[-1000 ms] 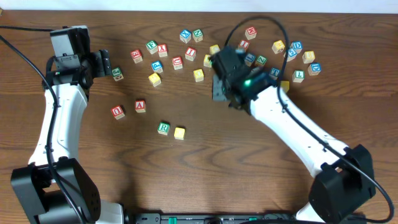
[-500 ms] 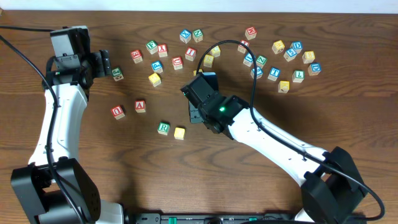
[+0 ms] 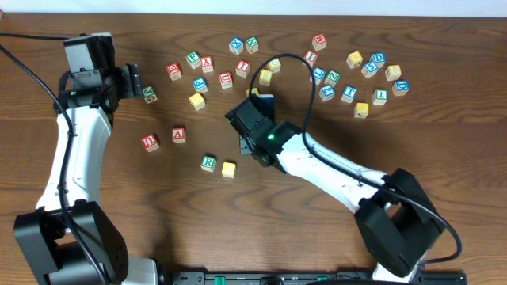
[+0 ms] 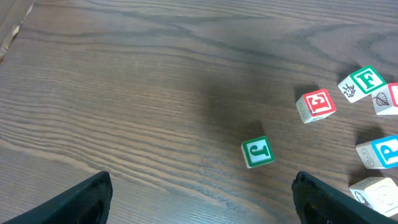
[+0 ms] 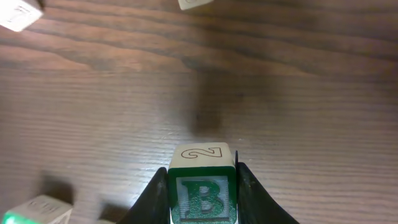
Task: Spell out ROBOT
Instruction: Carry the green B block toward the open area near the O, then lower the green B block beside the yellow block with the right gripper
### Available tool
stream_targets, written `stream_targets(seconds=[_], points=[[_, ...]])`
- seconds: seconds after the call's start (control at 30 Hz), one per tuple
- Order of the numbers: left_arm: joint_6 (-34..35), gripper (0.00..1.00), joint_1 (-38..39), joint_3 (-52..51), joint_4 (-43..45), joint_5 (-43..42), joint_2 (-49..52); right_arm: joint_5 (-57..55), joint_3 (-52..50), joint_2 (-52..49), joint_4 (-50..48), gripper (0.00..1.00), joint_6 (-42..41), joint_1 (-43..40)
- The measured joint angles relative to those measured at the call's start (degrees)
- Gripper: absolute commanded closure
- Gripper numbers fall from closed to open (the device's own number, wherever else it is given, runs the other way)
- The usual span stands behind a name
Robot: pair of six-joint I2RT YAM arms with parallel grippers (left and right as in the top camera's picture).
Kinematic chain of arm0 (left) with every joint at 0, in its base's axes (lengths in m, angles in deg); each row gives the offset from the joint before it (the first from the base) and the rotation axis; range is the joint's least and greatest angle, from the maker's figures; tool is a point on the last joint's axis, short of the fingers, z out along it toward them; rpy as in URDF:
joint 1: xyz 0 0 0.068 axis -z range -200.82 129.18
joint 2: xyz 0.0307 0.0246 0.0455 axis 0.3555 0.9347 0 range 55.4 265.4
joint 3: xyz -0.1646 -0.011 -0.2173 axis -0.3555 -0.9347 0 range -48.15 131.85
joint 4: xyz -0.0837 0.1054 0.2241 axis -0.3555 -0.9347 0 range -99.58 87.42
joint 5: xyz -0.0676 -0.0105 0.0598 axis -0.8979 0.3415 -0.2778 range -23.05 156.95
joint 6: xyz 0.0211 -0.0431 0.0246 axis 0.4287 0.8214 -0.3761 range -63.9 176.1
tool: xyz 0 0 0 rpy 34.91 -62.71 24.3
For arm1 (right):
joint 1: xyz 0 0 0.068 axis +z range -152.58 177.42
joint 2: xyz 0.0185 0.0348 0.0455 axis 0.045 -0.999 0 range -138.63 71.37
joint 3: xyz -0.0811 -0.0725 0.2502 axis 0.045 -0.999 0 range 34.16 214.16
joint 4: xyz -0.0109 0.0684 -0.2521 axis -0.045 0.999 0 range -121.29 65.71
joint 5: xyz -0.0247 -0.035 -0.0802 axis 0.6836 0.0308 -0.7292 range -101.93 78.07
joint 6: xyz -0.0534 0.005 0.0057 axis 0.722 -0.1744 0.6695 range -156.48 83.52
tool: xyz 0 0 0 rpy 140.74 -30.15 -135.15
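Note:
My right gripper will next move back and down, nearer my base, to release the B cube on the bare spot beside the yellow-faced cube (image 3: 229, 169) below it.
My right gripper (image 5: 202, 186) is shut on a green-framed B cube (image 5: 202, 196), whose side face shows a 2, just above the table. In the overhead view the right gripper (image 3: 252, 120) hangs over the table's middle and hides that cube. The green-framed R cube (image 3: 208, 163) and a yellow-faced cube (image 3: 229, 169) lie side by side to its front left. A blue-framed T cube (image 3: 349, 93) sits in the back-right scatter. Another yellow cube (image 3: 196, 100) lies further back. My left gripper (image 3: 139, 83) stands open at the back left, empty, with its fingers (image 4: 87, 199) wide apart.
Red-framed U (image 3: 150, 142) and A (image 3: 179, 134) cubes lie left of the R. A green J cube (image 4: 257, 152) sits just ahead of the left gripper, with a red E cube (image 4: 316, 104) beyond it. Several more letter cubes spread along the back, up to the right (image 3: 380, 96).
My right arm has swung from the back-right cluster to the left and forward, carrying the B cube to the table's middle. The left arm has not moved.

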Motion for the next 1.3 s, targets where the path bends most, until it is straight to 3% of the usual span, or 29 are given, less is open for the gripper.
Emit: stream_targets(seconds=[0.6,0.9,1.3], points=[[0.00,0.09,0.00,0.00,0.00,-0.22,0.00,-2.84,-0.02,-1.25,-3.41,0.96,-1.79,-0.04],[0.00,0.09,0.00,0.00,-0.20,-0.72,0.00,-0.24,-0.11,-1.29,4.68,0.99,-2.12,-0.28],[0.00,0.09,0.00,0.00,-0.20,-0.90,0.00,0.79,-0.11,-1.31,5.14,0.99,-3.82,4.33]])
